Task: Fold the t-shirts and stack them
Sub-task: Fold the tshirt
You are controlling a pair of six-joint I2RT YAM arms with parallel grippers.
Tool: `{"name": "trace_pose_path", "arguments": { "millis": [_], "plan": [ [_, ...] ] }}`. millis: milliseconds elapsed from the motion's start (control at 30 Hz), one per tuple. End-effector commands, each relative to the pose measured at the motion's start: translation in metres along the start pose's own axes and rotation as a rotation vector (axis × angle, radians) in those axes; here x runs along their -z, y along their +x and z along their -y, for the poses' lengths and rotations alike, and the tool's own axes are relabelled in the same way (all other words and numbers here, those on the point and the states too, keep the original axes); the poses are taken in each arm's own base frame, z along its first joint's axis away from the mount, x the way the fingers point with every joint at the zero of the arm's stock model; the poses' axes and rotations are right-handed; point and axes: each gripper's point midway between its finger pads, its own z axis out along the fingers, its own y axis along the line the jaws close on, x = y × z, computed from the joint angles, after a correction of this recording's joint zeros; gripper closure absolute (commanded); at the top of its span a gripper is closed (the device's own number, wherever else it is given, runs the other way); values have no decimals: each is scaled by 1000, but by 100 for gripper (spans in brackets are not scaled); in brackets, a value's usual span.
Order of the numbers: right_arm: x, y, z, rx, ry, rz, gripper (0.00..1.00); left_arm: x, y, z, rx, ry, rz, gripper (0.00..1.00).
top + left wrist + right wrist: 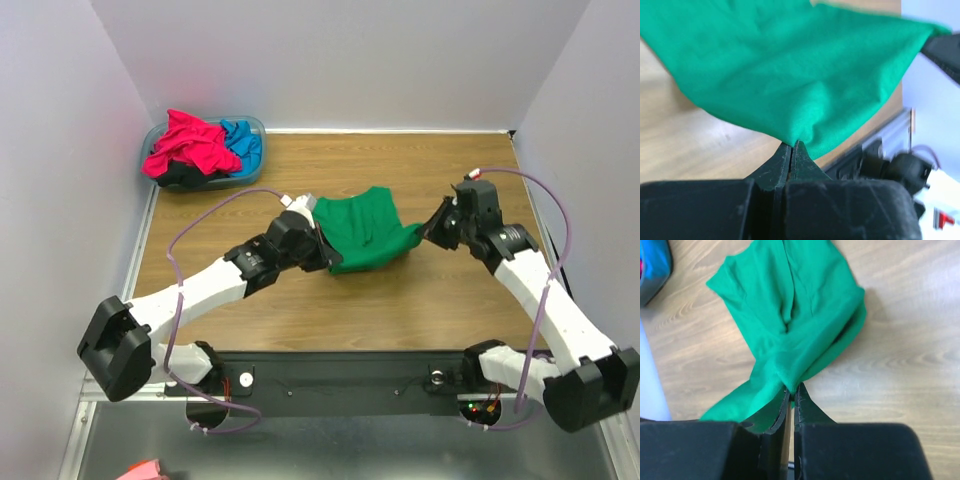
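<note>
The shirt's far corner by the basin lies outward of my left gripper, so next my left gripper will move outward over it and release the pinched edge there.
A bright green t-shirt (362, 232) hangs stretched between both grippers over the middle of the wooden table. My left gripper (322, 243) is shut on its left edge; in the left wrist view the cloth (790, 75) bunches into the closed tips (792, 146). On the other side my right gripper (428, 234) is shut on the right edge, where the green fabric (790, 325) gathers at the pinched tips (792, 388). More t-shirts, magenta-pink (188, 145), bright blue (244, 142) and black (185, 178), lie heaped in a basin at the back left.
The translucent blue plastic basin (256, 126) stands in the back left corner of the table (400, 310). White walls close in the table on three sides. A metal rail with the arm bases runs along the near edge (340, 385).
</note>
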Motion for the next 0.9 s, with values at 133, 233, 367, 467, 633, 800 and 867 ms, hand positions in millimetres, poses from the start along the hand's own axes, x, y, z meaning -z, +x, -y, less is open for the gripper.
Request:
{"name": "trace_pose_path", "arguments": {
  "millis": [133,233,367,467,633,800,867],
  "plan": [
    [-31,-77,-46,61,4,135,100,2,-70,-9,-17,-30,116,100],
    [-40,-91,-59,73,-2,147,100,0,-85,-16,-12,-43,133,100],
    [-69,-105,-70,102,11,130,100,-8,-107,-20,-19,-54,149,100],
    [-85,-110,-75,116,14,116,100,-15,-116,-23,-19,-62,146,100],
    [-119,-120,-81,119,34,101,100,-26,-137,-45,4,-114,157,100],
    [-147,-125,-80,115,54,83,100,-41,-162,-60,-2,-149,167,100],
    [-162,-127,-76,110,71,73,100,-53,-168,-69,4,-164,150,100]
  ]
}}
